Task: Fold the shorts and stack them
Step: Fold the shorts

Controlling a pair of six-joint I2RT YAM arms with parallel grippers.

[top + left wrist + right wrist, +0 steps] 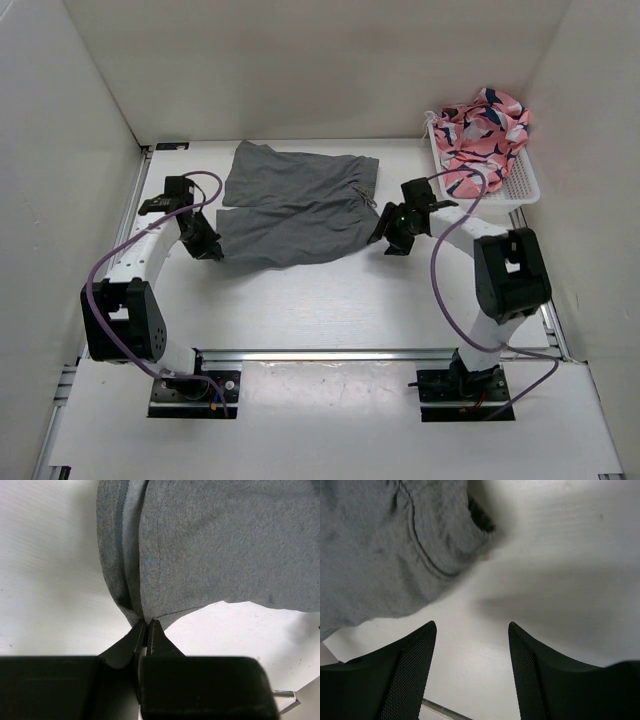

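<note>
I need to lift the pinched hem with my left gripper, carry it outward, then let it drop onto the far leg (248, 172) from above, because both legs lie side by side.
The grey shorts (295, 205) lie spread flat on the white table, waistband to the right, two legs to the left. My left gripper (210, 247) is shut on the near left corner of the shorts (200, 545), its fingertips (155, 630) pinching the hem of the leg. My right gripper (385, 237) is open and empty, just off the shorts' right edge by the waistband. In the right wrist view the shorts (375, 550) fill the upper left, and the open fingers (417, 655) hover over bare table.
A white basket (525, 185) at the back right holds pink patterned fabric (480, 130). White walls enclose the table on three sides. A metal rail (330, 353) runs along the near edge between the arm bases.
</note>
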